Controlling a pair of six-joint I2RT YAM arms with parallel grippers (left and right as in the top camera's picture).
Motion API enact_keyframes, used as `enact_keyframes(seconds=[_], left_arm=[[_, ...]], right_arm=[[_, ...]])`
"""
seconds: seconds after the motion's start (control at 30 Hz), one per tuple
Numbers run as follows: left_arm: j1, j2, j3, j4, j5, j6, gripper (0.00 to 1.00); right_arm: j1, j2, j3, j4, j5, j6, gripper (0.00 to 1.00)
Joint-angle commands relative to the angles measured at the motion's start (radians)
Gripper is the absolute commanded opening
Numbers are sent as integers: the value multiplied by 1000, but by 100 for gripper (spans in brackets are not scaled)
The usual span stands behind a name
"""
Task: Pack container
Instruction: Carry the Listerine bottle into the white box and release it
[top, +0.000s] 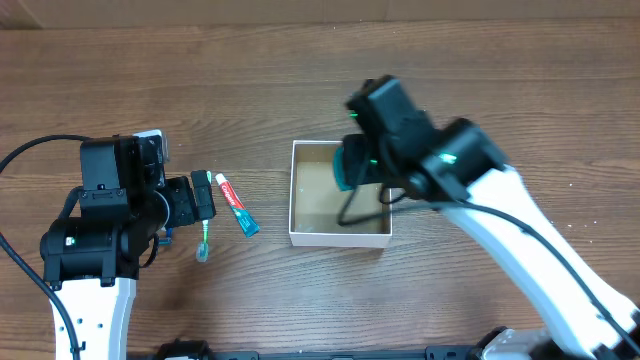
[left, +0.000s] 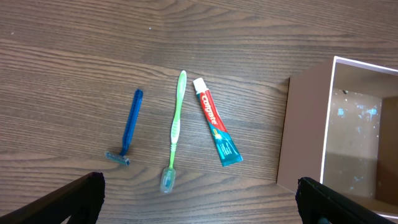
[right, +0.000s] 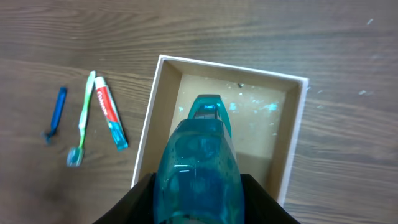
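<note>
My right gripper will next lower the clear blue bottle (top: 351, 166) into the box, toward the side of the box nearest the toothpaste.
The container (top: 298, 190) is a shallow square box with white walls and a brown floor at mid table; it also shows in the left wrist view (left: 303, 127) and the right wrist view (right: 293, 134). My right gripper (right: 200, 196) is shut on a clear blue bottle (right: 200, 162) and holds it above the box's inside; in the overhead view the bottle (top: 351, 166) hangs over the box. My left gripper (left: 199, 196) is open and empty, above the table left of the box. A toothpaste tube (left: 217, 130), a green toothbrush (left: 175, 129) and a blue razor (left: 129, 126) lie side by side there.
The toothpaste (top: 237, 205) and toothbrush (top: 204, 243) lie between my left arm and the box in the overhead view. The right arm (top: 520, 240) reaches in from the lower right. A pale wall edge runs along the table's far side.
</note>
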Motion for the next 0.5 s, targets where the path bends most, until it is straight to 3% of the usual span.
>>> enact_keyframes(seconds=[0.0,0.47], left_arm=[[-2,1,27,1,14,11,100],[-2,5,27,1,14,11,100]], right_arm=[[0,109,18,54,46,83,4],[0,357,18,189,-44,120,4]])
